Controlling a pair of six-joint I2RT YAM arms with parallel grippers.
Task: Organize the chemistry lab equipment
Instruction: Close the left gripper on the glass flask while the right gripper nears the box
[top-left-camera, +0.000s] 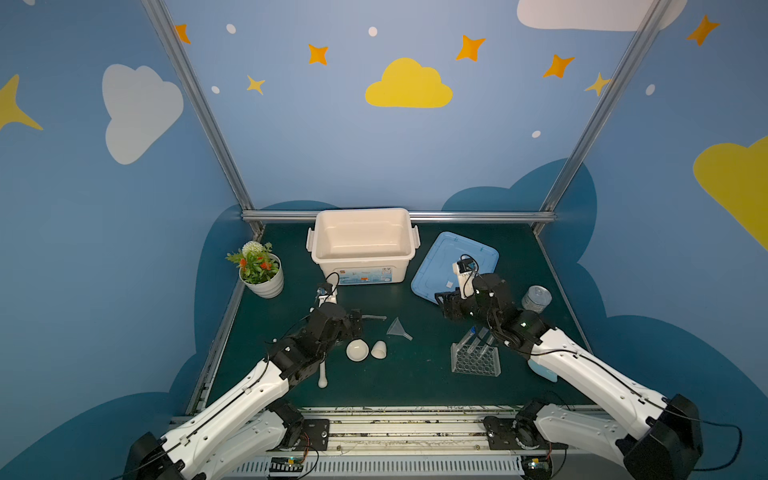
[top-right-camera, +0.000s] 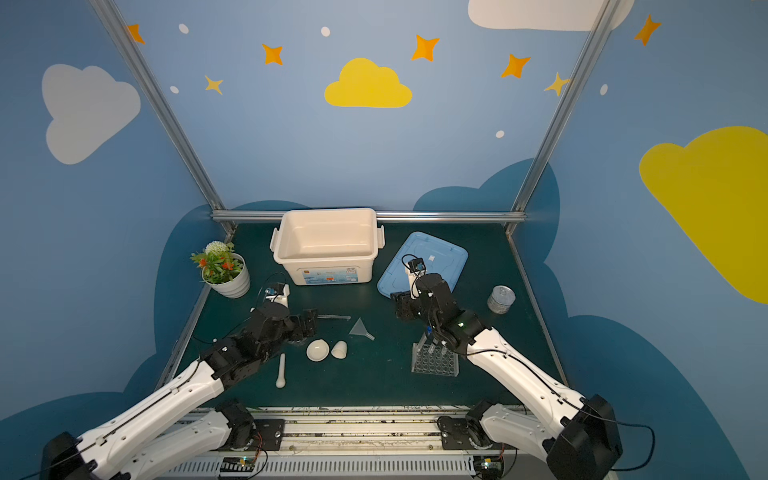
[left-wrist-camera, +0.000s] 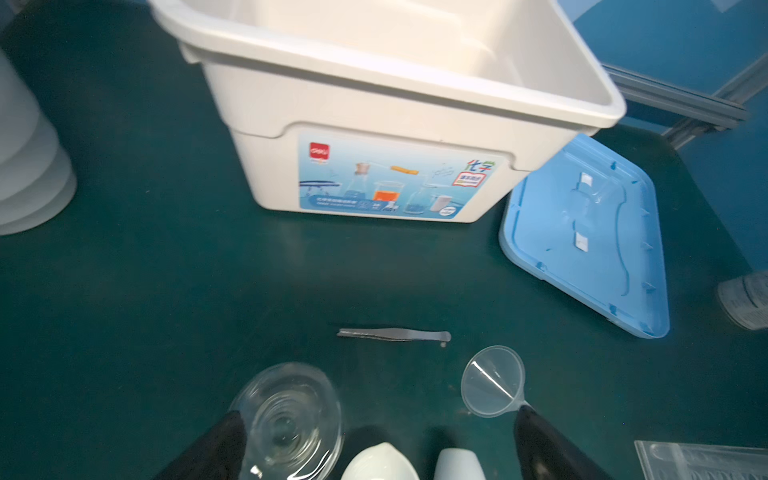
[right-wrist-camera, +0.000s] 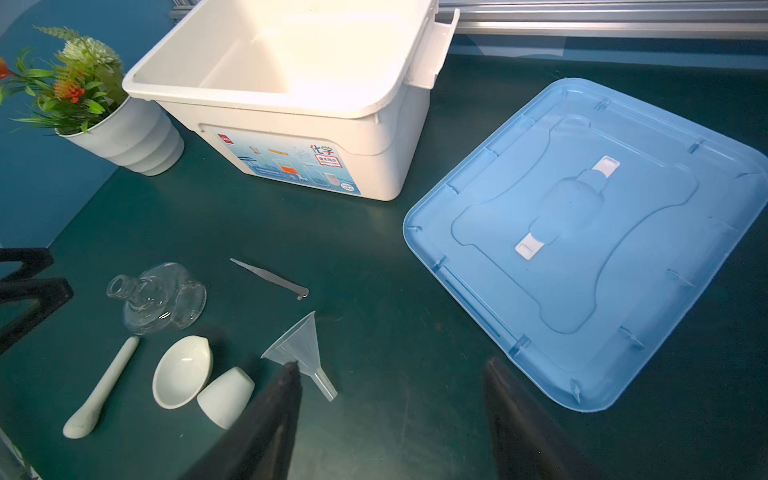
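Observation:
My left gripper moves down toward the round glass flask next until its open fingers straddle the flask's neck (left-wrist-camera: 284, 428), since the neck is much narrower than the flask's body.
Tweezers (top-left-camera: 374, 318), a clear funnel (top-left-camera: 398, 328), a white bowl (top-left-camera: 357, 350), a cup (top-left-camera: 379, 349) on its side and a pestle (top-left-camera: 323, 376) lie on the green mat. My left gripper (left-wrist-camera: 380, 419) hovers open over them, one finger beside the round glass flask (left-wrist-camera: 291, 419) and nothing gripped. A clear rack (top-left-camera: 476, 359) with blue-capped test tubes (top-left-camera: 471, 336) stands under my right arm. My right gripper (right-wrist-camera: 395, 374) is open and empty above bare mat, between the funnel (right-wrist-camera: 297, 347) and the blue lid (right-wrist-camera: 582, 249).
An open white bin (top-left-camera: 332, 266) stands at the back centre, its blue lid (top-left-camera: 436, 266) flat beside it. A potted plant (top-left-camera: 259, 270) is at the left edge, a clear container (top-left-camera: 536, 298) at the right, and a pale blue scoop (top-left-camera: 542, 372) lies under the right arm.

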